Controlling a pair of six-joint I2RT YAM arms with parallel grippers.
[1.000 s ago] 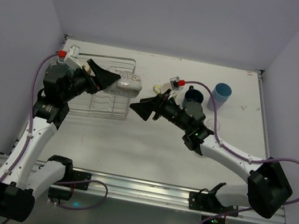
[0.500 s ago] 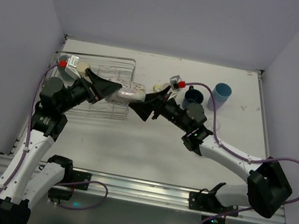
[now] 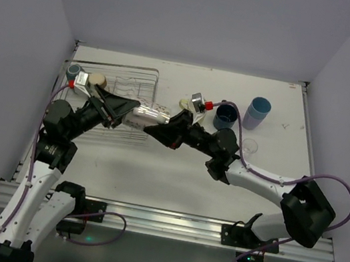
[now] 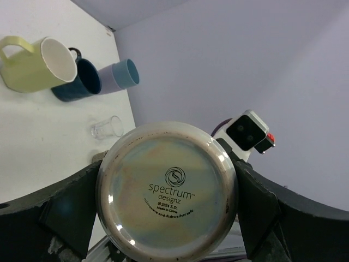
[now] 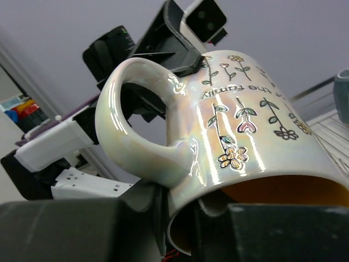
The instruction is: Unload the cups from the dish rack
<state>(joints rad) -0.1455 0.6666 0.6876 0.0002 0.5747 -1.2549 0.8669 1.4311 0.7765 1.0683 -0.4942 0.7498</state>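
Observation:
Next, my right gripper will draw away from the rack (image 3: 111, 126), tilt down and lower to the table beside the navy mug, since the flowered mug hangs sideways.
A white flowered mug (image 3: 142, 116) with an orange inside hangs on its side in the air between the two arms, just right of the dish rack (image 3: 111, 126). My left gripper (image 3: 124, 110) clamps the mug's body near its base (image 4: 166, 188), with a finger (image 4: 71, 210) pressed against each side. My right gripper (image 3: 160, 127) is shut on the mug's rim (image 5: 229, 131), one finger (image 5: 142, 218) outside by the handle and the other inside. A teal cup (image 3: 73, 71) and a tan cup (image 3: 97, 80) stand at the rack's far left.
On the table right of the rack stand a pale yellow mug (image 3: 185, 103), a navy mug (image 3: 225, 118), a lavender and light blue tumbler (image 3: 257, 113) and a small clear glass (image 3: 250, 145). White walls close in the table at the back and on both sides.
My left arm carried the mug out of the rack toward the middle. My right gripper came left to meet it and shut on its rim.

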